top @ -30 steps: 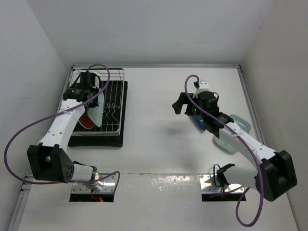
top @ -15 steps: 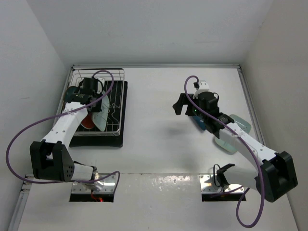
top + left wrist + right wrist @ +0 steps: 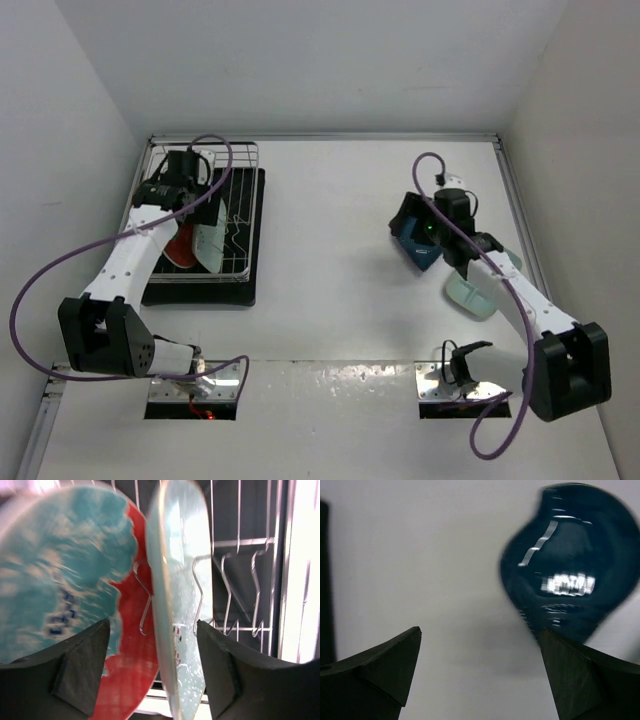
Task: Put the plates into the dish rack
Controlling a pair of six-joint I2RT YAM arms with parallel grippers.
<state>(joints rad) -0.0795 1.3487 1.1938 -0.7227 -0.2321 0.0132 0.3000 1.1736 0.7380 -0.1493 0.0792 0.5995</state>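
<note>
My right gripper swings back past the second mint plate under my arm next, then lowers onto the plate's rim by the nearer side wall.
The silver wire dish rack [image 3: 237,228] on its black tray stands at the back left. In it a pale mint plate [image 3: 180,580] stands on edge between prongs, beside the red plate with a light-blue pattern [image 3: 65,575]. My left gripper [image 3: 186,200] is open and straddles the mint plate's [image 3: 209,242] near edge; a wide gap shows at the left finger [image 3: 82,667]. My right gripper [image 3: 408,222] is open above the table, with nothing between its fingers. The dark-blue leaf plate [image 3: 570,560] lies just past its right finger [image 3: 590,680].
A second pale mint plate [image 3: 470,294] lies on the table at the right, partly under my right arm. Free prongs [image 3: 240,580] stand to the right of the racked plates. White walls close in the back and both sides.
My left gripper has opened and let go of the mint plate, which now stands in the rack. My right arm has swung right and down over the dark-blue plate.
</note>
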